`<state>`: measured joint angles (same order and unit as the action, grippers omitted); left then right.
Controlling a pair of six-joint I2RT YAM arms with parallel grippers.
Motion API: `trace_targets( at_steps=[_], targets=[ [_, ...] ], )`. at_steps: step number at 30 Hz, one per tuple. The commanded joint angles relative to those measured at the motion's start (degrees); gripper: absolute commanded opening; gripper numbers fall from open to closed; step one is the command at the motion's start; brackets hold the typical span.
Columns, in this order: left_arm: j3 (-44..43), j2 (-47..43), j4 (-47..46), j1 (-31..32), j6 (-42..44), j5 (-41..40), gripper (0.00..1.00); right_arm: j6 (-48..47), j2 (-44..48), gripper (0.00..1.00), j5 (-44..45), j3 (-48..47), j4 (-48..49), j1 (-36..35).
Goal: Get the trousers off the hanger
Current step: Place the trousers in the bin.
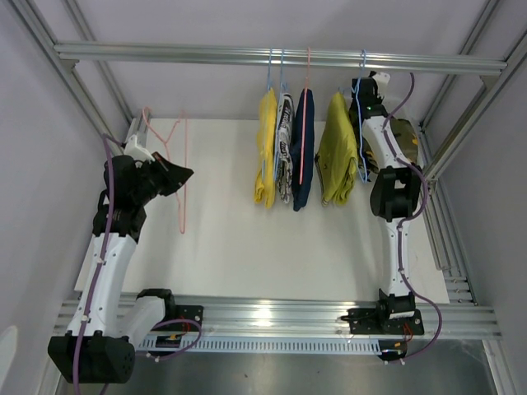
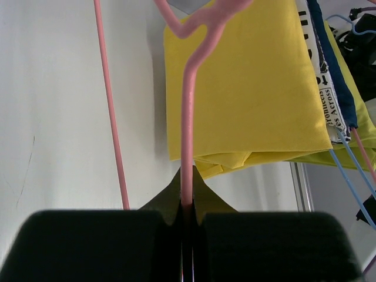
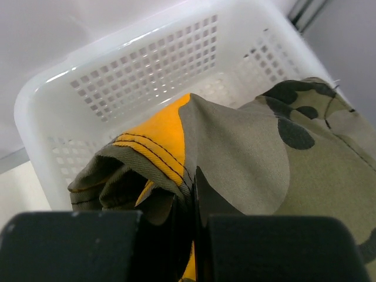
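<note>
My right gripper holds the camouflage trousers and needs to lower them slightly toward the white basket before opening.
My left gripper (image 2: 187, 179) is shut on the wire of an empty pink hanger (image 2: 187, 117), held out over the left of the table (image 1: 247, 247). On the rail hang bright yellow trousers (image 1: 265, 152), black-and-white print trousers (image 1: 285, 148), dark navy trousers (image 1: 303, 148) and mustard-olive trousers (image 1: 337, 152). At the back right, my right gripper (image 3: 189, 185) is shut on the camouflage trousers (image 3: 252, 153), pinching a fold with an orange lining. That garment hangs over a white basket (image 3: 88, 94). In the top view the camouflage trousers (image 1: 405, 136) show just beyond the right arm.
An aluminium rail (image 1: 165, 52) crosses the back, with slanted frame bars at both sides. The hanging garments use blue and pink hangers (image 1: 306, 99). The right forearm (image 1: 380, 144) stands close beside the mustard-olive garment. White walls close in left and right.
</note>
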<state>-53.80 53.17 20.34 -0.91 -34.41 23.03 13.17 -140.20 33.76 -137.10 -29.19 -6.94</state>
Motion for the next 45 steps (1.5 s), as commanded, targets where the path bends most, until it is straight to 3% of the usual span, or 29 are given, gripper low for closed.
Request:
trace_targets(
  at_steps=[1, 20, 22, 24, 25, 26, 28, 45],
  targets=[
    [-2.71, -1.57, -1.71, 0.38, 1.45, 0.18, 0.01, -0.43, -2.53, 0.0, -2.02, -4.14, 3.87, 0.88],
    [-2.62, -3.24, -2.23, 0.38, 1.37, 1.05, 0.01, 0.63, -9.3, 0.0, -8.88, -8.63, 10.55, 0.79],
    [-2.62, -3.33, -2.23, 0.38, 1.37, 1.23, 0.01, 0.89, -9.48, 0.05, -10.98, -8.54, 11.78, 0.88],
    [-2.62, -3.42, -2.32, 0.38, 1.37, 1.23, 0.0, 1.77, -9.39, 0.17, -12.66, -8.19, 13.01, 0.96],
    [-2.62, -3.42, -2.23, 0.38, 1.37, 1.14, 0.01, 1.86, -9.21, 0.42, -14.93, -8.01, 13.37, 1.14],
    [-2.62, -3.42, -2.23, 0.38, 1.37, 1.23, 0.01, 1.95, -8.86, 0.55, -15.73, -7.31, 13.72, 1.14],
    [-2.71, -3.33, -2.32, 0.38, 1.37, 1.32, 0.01, 2.21, -7.55, 0.66, -17.4, -6.26, 14.86, 1.23],
    [-2.71, -3.16, -2.58, 0.38, 1.54, 2.2, 0.0, 2.47, 8.18, 0.84, -20.48, 4.99, 13.64, 2.81]
  ],
)
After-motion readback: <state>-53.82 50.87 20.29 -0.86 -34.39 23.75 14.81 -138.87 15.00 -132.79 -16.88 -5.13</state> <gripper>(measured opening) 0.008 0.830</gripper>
